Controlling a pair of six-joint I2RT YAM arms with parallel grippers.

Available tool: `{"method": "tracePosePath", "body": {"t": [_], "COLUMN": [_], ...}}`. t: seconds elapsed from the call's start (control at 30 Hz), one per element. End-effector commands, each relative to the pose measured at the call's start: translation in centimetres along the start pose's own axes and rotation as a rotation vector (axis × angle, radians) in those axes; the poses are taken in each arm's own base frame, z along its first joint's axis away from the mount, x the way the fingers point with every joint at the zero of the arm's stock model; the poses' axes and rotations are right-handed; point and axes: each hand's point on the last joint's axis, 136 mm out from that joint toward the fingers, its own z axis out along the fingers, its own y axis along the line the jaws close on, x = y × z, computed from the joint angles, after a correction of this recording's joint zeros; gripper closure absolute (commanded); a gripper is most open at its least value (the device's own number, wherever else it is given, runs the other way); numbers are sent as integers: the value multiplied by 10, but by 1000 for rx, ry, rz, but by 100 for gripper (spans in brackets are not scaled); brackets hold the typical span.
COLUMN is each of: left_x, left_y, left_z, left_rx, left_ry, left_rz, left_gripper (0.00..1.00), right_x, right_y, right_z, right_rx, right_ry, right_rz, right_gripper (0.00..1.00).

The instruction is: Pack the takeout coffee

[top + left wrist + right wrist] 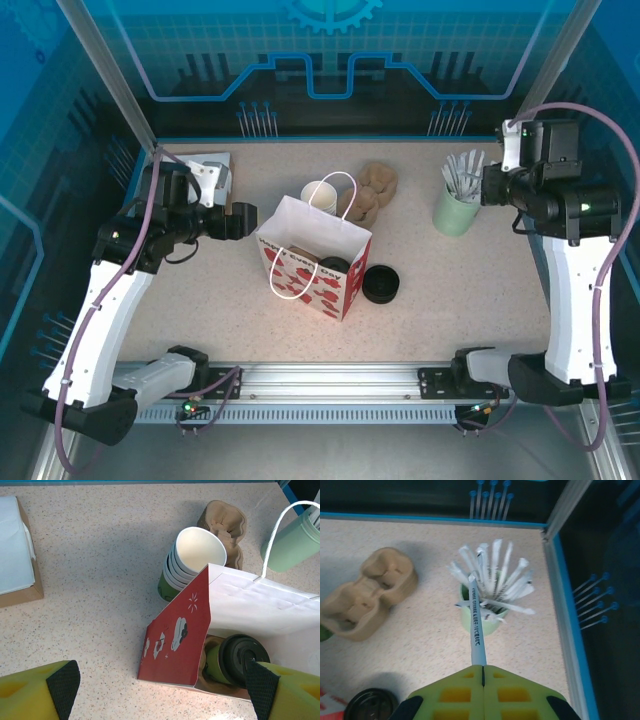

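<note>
My right gripper will next swing across from the mint cup and release the stick over the bag's opening [316, 236], as the bag stands toward my left gripper.
A white paper bag [310, 255] with red hearts stands open mid-table. Inside it stands the takeout coffee [220, 662], a green cup with a black lid [333, 266], resting on something brown. My left gripper [240, 222] hovers just left of the bag and is open. Its fingers [62, 687] stand wide either side of the bag's red side panel [175, 635], holding nothing. At the back right, my right gripper [483, 669] is shut on a white wrapped stick [476, 625]. The stick's far end is out of the pale mint cup [492, 625] of sticks [457, 205], free above it.
A stack of green cups [192, 560] with white insides stands behind the bag, beside a brown pulp carrier [372, 190] [367, 597]. A loose black lid [380, 283] lies right of the bag. A napkin box [215, 175] sits back left. A blue rail [565, 605] edges the table.
</note>
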Motion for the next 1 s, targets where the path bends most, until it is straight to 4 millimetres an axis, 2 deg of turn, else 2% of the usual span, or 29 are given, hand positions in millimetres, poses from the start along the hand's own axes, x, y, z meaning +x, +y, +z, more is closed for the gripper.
{"method": "tracePosePath", "body": {"t": [0.0,0.17,0.27,0.4,0.57,0.83,0.87,0.97], "left_x": [-4,1,2,1,6,15,16,18], "left_y": [6,24,35,44,58,80,83,92], "left_z": [-5,-1,3,5,7,17,19,26], "left_rx": [-36,-127,-153,-166,-193,-198,-197,-202], "left_ry": [-25,-3,20,18,39,73,76,91], "left_rz": [30,-2,-54,-104,-152,-214,-219,-232], "left_gripper": [10,9,9,9,9,9,9,9], "right_x": [4,25,35,36,40,44,45,41], "right_y": [38,88,112,148,194,265,277,303], "right_z": [-42,-85,-93,-95,-71,-1,7,15], "right_rx": [-230,-531,-631,-744,-765,-674,-681,-738], "right_ry": [-38,-8,12,6,66,200,219,244], "right_rz": [4,-15,-49,-104,-212,-383,-399,-418], "right_gripper": [93,93,94,94,93,90,87,66]}}
